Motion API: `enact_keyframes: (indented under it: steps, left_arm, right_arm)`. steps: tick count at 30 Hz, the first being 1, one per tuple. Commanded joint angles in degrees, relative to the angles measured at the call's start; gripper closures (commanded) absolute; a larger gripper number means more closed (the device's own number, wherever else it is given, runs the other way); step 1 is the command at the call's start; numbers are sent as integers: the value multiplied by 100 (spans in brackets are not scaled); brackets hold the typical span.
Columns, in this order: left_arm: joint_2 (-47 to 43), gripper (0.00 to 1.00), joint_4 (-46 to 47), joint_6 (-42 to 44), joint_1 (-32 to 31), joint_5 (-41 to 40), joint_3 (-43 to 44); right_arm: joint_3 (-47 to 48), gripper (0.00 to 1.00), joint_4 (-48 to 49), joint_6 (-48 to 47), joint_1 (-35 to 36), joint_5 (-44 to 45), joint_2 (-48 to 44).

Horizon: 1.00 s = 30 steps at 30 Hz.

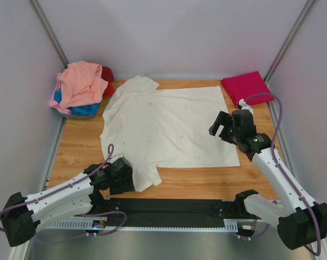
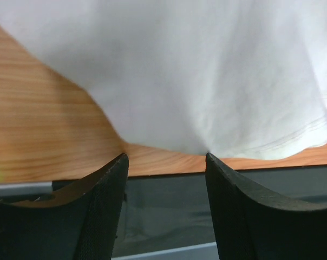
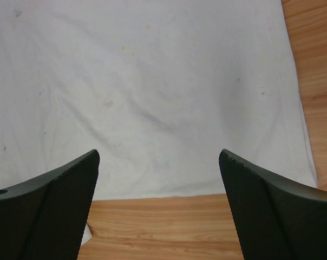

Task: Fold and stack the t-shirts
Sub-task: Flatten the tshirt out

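Observation:
The shirt's near hem corner is closer to my right arm's base than my right gripper's fingers, which hover farther out than it. My right gripper will next go down, back and to the right in the top view and turn onto that corner.
A cream-white t-shirt (image 1: 169,127) lies spread flat on the wooden table (image 1: 77,146). My left gripper (image 1: 128,181) sits low at the shirt's near-left sleeve. In the left wrist view its jaws (image 2: 166,160) stand apart with nothing between them, the tips just short of the sleeve hem (image 2: 207,108). My right gripper (image 1: 220,127) hovers over the shirt's right edge, open and empty (image 3: 159,154), with white cloth (image 3: 152,92) below it. A folded magenta t-shirt (image 1: 246,86) rests at the back right. At the back left, a salmon-pink t-shirt (image 1: 79,84) tops a heap with blue (image 1: 85,110) and red (image 1: 106,74) ones.
A black strip (image 1: 169,208) runs along the near table edge between the arm bases. Grey walls and metal posts close in the table on three sides. Bare wood (image 3: 207,227) shows near the right gripper.

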Motion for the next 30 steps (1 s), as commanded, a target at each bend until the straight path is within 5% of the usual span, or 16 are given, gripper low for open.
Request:
enact_keyframes:
  steps: [1,4,7,8,10,11,20,30]
  left_arm:
    - [124,33,1002,-103,-15,-324,-275]
    - [387,34,1152,-50,-15,-500,-248]
    - [625,50,1231,46,-15,-650,-178]
    - [643,72,1232,81,-15,-676,-143]
    - [617,97,1084,230,-15,-755,50]
    - [529,100,978,283,-15,-799,146]
    - [168,100,10,810,-15,-1406,1219]
    - [300,100,45,1013,-15,-1493,1264]
  right_arm:
    - [-182,7,221,1,-136,33,30]
    - [-279,7,257,1,-172,33,21]
    - [-332,7,248,1,-207,68,38]
    - [-358,7,248,19,-251,68,30]
    - [-446,8,274,158,-338,-11,-5]
    - [-620,9,274,238,-495,-46,-32]
    - [-2115,18,502,1064,-2402,-1276,-453]
    - [-2837,24,774,1170,-3151,-1286,-498]
